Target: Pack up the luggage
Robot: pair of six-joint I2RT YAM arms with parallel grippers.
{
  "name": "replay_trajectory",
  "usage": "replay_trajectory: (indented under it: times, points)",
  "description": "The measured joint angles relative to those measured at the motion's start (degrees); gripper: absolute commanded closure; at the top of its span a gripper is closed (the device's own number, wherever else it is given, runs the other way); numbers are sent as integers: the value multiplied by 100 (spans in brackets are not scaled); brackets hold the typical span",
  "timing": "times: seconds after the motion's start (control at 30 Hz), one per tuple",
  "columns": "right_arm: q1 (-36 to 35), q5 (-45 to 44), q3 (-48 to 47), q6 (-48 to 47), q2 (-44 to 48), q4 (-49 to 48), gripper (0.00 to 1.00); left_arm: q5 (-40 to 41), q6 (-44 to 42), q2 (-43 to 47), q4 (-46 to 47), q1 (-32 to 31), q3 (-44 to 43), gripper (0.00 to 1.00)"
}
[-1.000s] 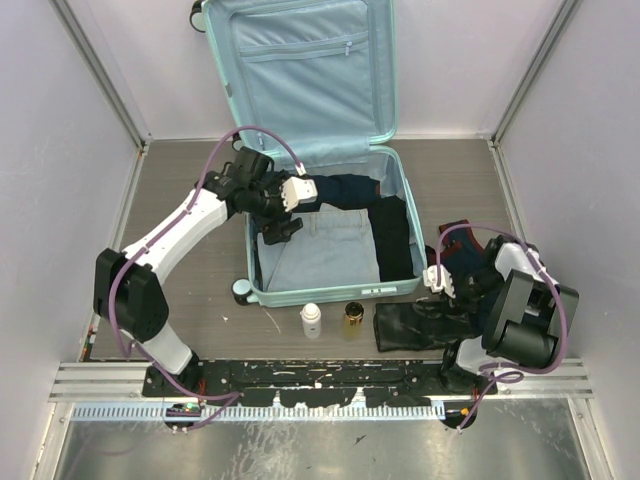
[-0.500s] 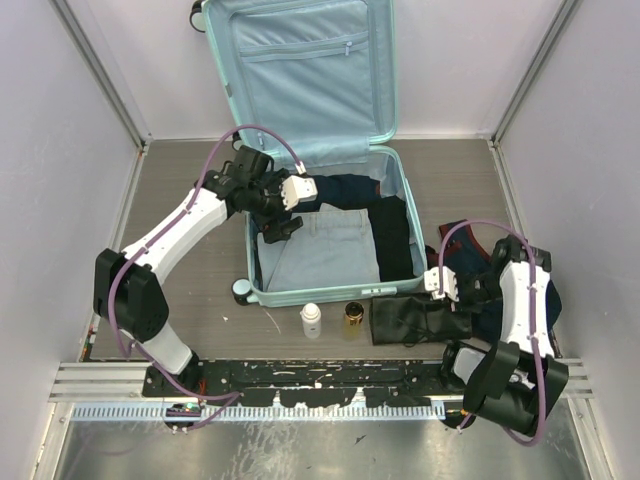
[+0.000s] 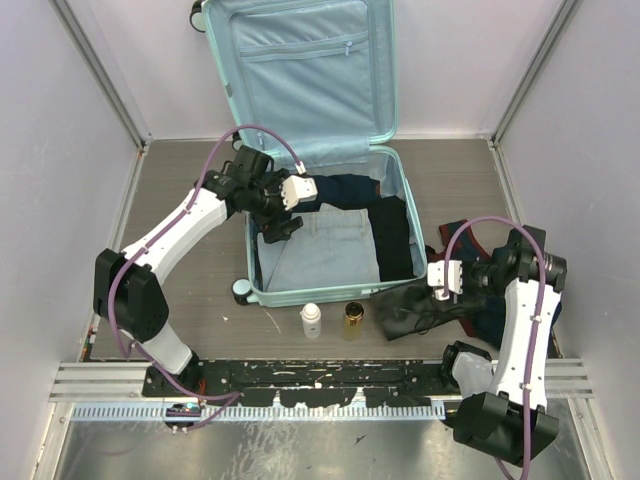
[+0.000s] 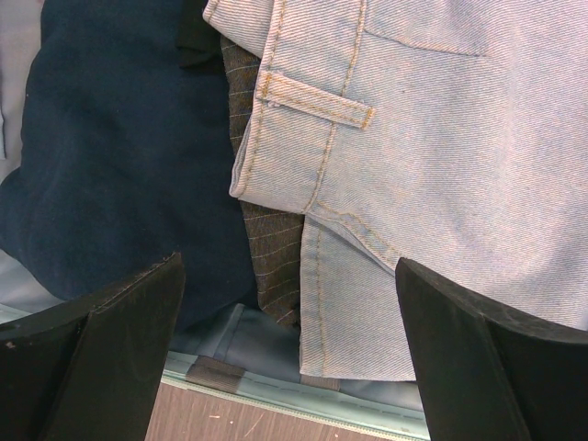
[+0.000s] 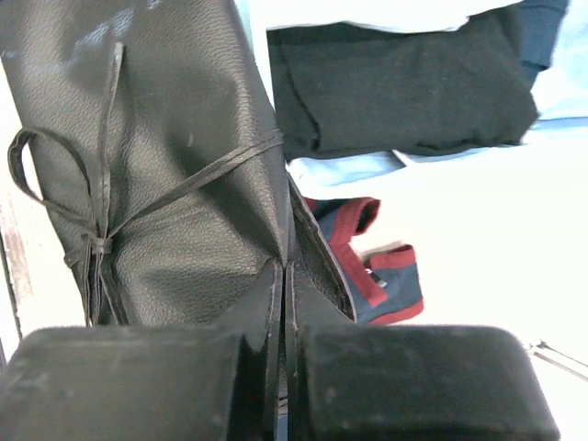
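Note:
The pouch point(image 3: 410, 308) is still outside, so the robot's right gripper will next move up and outward over the suitcase's far end by the lid point(image 3: 358, 184), then go down and let go of it.
The mint-blue suitcase point(image 3: 398, 170) lies open, lid leaning on the back wall. Inside are folded light jeans point(image 3: 325, 250), a navy garment point(image 3: 345, 190) and a black garment point(image 3: 395, 235). My left gripper point(image 3: 285, 205) is open and empty above the suitcase's left side; in its wrist view the jeans point(image 4: 441, 156), navy cloth point(image 4: 110, 156) and a striped grey cloth point(image 4: 271, 257) lie below. My right gripper point(image 3: 440, 285) is shut on a black leather pouch point(image 3: 410, 308) with a cord tie point(image 5: 165, 165), lifted off the table right of the suitcase.
A white bottle point(image 3: 311, 320) and an amber bottle point(image 3: 353, 320) stand in front of the suitcase. A navy and red garment point(image 3: 490, 310) lies on the table by the right arm; it also shows in the right wrist view point(image 5: 377, 276).
My right arm has risen and lifted the black pouch off the table, pulling it up toward the suitcase's front right corner. The left arm has not moved.

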State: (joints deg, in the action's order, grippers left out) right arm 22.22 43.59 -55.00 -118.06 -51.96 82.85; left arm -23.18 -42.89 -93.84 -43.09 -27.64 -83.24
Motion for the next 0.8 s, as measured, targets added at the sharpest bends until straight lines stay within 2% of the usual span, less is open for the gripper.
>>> replay_trajectory:
  times: [0.33, 0.57, 0.63, 0.8]
  points:
    - [-79, 531, -1075, 562, 22, 107, 99, -4, 2, 0, 28, 0, 0, 2]
    - [-127, 1342, -1784, 1126, -166, 94, 99, 0, 144, 2, 175, 2, 0, 2]
    - [-131, 1567, -1904, 1762, -260, -173, 100, -2, 308, 4, 254, 28, -11, 2]
    - [-245, 1773, -1902, 4057, -446, -1604, 99, -85, 992, 2, 369, 240, -269, 2]
